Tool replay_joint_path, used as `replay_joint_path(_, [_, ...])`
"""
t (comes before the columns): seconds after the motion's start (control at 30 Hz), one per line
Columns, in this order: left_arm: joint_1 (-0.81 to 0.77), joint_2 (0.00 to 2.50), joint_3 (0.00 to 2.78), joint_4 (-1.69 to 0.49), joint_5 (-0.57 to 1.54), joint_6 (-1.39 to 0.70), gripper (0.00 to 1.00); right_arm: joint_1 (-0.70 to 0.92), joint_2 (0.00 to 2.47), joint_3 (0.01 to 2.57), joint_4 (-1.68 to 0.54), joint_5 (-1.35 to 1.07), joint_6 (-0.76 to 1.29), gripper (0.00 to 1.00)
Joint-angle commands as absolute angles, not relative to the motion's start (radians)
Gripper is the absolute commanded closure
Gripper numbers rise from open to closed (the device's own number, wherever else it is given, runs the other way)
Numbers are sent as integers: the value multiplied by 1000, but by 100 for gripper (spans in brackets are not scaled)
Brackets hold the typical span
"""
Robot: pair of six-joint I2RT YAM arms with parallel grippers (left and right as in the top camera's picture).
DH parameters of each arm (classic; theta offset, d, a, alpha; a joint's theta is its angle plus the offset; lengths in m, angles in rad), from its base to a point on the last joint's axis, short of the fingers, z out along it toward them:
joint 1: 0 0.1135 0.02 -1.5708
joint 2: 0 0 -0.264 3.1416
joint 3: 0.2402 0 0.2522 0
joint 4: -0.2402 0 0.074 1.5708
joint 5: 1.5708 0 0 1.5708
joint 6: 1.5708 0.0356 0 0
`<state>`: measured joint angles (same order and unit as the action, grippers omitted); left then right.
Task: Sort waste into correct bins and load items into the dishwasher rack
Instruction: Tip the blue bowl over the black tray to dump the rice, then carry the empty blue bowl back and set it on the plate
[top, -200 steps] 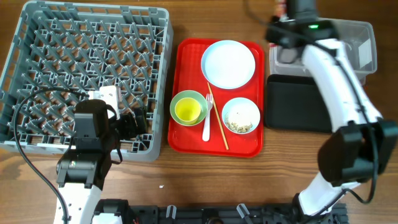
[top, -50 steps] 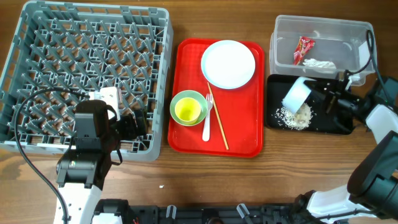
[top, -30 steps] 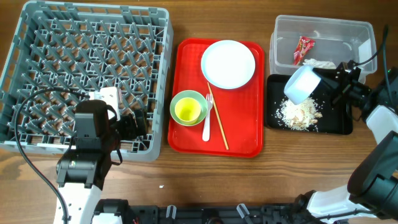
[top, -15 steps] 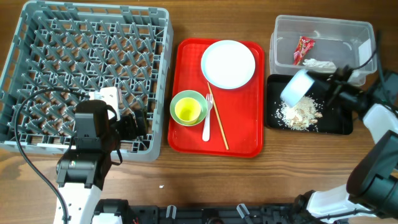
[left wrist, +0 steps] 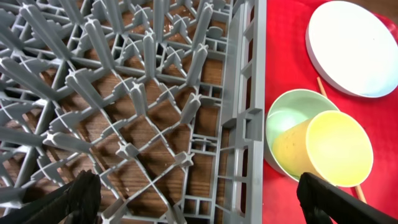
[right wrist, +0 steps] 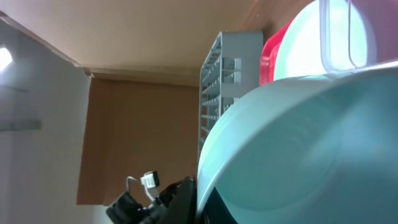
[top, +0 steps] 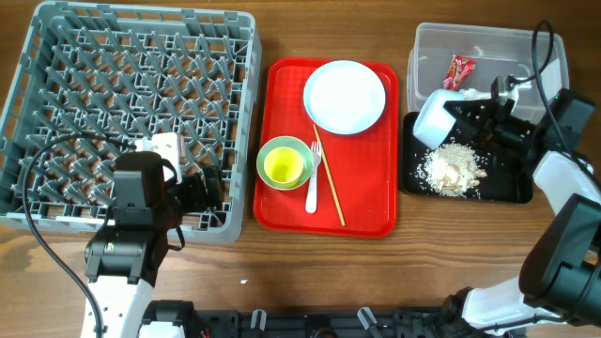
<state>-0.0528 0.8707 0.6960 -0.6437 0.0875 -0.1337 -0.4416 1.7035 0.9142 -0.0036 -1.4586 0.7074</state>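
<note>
The white plate (top: 345,97) (right wrist: 303,45) is bare to my right gripper's left in the overhead view, so next the gripper needs to lift across, level, lower and release the tipped bowl there.
My right gripper (top: 454,116) is shut on the rim of a pale blue bowl (top: 434,116), held tipped on its side above the back edge of the black tray (top: 512,184). Beige food scraps (top: 453,169) lie in that tray. The clear tub (top: 526,49) holds the red wrapper (top: 458,71) and the white napkin (top: 483,95). In the right wrist view the bowl (right wrist: 298,143) fills the lower right part of the frame. My left gripper (top: 202,188) hangs open over the front right corner of the dishwasher rack (top: 141,103), gripping nothing (left wrist: 199,208).
The red serving tray (top: 282,211) holds a white plate (top: 345,97), a green bowl (top: 272,148) with the yellow cup (top: 285,167) in it, a white fork (top: 313,188) and a chopstick (top: 331,188). The left wrist view shows the cup (left wrist: 329,149) beside the rack's wall (left wrist: 245,124).
My right arm has carried the bowl right from the red serving tray and tipped it over the black tray. The scraps have gone from the bowl into the black tray. The left arm has not moved.
</note>
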Motion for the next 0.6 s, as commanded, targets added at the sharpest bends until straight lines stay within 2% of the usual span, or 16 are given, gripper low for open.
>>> replay_joint_path(0.0, [-48, 871, 715, -648, 100, -143, 0, -435, 1703, 923, -19, -1474, 762, 96])
replay_joint_path(0.27, [-48, 871, 715, -648, 100, -143, 0, -431, 1703, 923, -95, -1402, 855, 95])
replay_joint_path(0.43, [-48, 871, 715, -647, 100, -143, 0, -402, 1702, 923, 19, -1569, 702, 96])
replay_joint_path(0.57, [-48, 871, 715, -645, 100, -143, 0, -365, 1702, 923, 18, -1523, 739, 96])
